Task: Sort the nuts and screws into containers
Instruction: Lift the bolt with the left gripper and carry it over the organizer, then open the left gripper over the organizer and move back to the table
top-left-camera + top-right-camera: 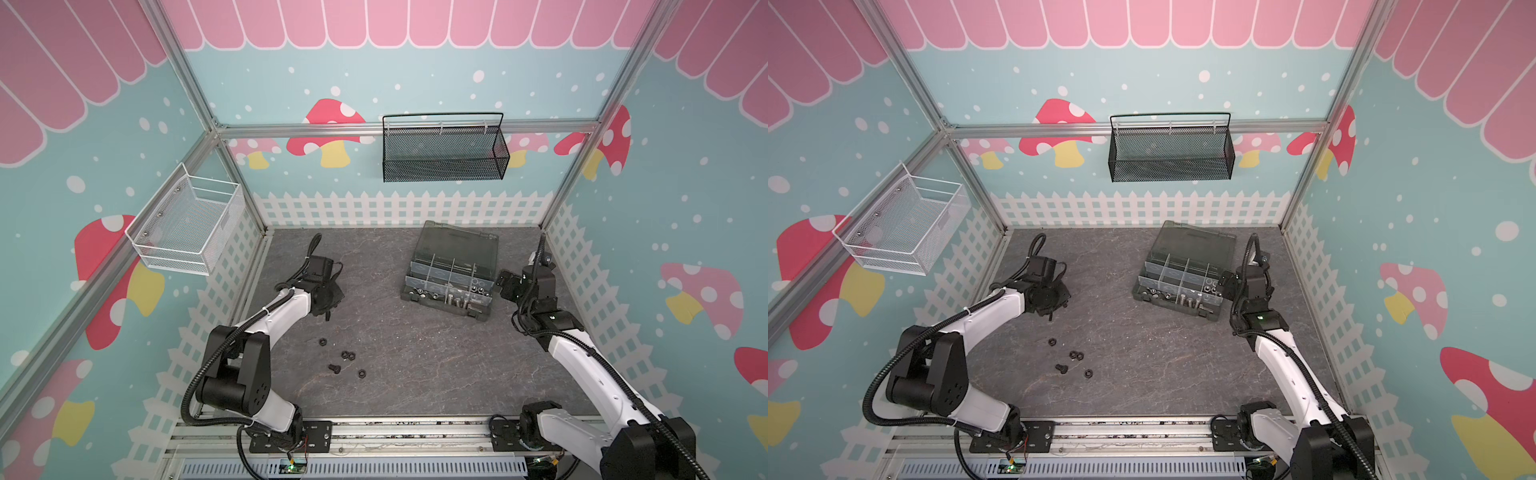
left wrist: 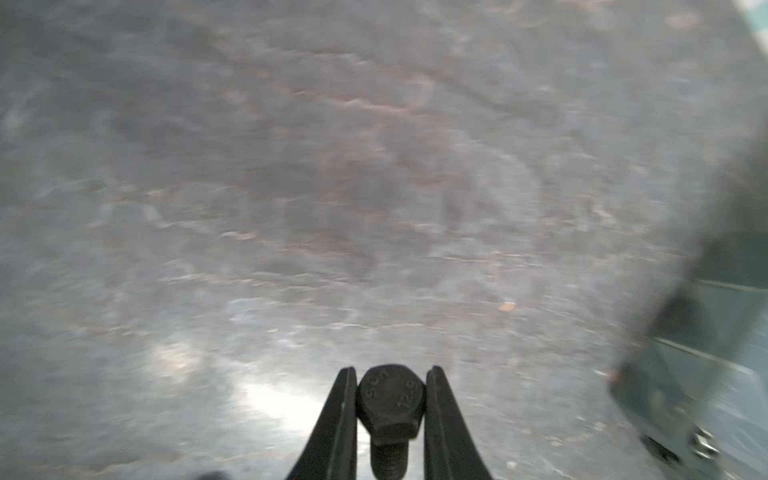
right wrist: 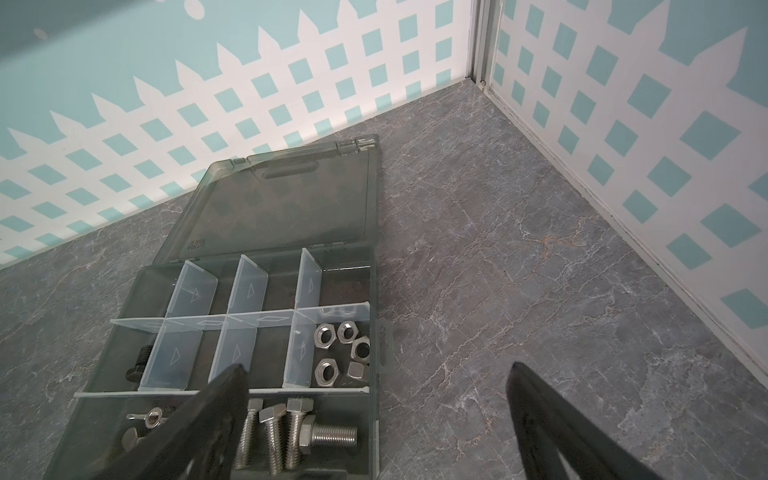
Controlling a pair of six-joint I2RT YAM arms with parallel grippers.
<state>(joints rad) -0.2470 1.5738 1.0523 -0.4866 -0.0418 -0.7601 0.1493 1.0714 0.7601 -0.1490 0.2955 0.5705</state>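
My matching screw goes with my left gripper to the box next, over the container with a black screw, for release, since that container lies across the tabletop from it.
In the left wrist view my left gripper (image 2: 390, 374) is shut on a black hex-head screw (image 2: 390, 399), head between the fingers and shank hanging down, away from the camera. In both top views it hovers over the table's left rear (image 1: 328, 315) (image 1: 1052, 315). A black screw (image 1: 334, 368) and several black nuts (image 1: 348, 355) lie loose nearer the front. The grey organizer box (image 1: 444, 309) (image 1: 1173, 305) stands open at the right. Its containers hold silver nuts (image 3: 343, 351), silver screws (image 3: 291, 428) and a black screw (image 3: 139, 365). My right gripper (image 3: 376, 370) (image 1: 505, 284) stands open over the box's right edge.
The box's smoky lid (image 3: 286, 208) lies flat toward the back wall. A black mesh basket (image 1: 444, 151) hangs on the back wall and a white wire basket (image 1: 187, 224) on the left wall. Fence-patterned walls close in the table, with a corner post (image 3: 482, 41) near the box.
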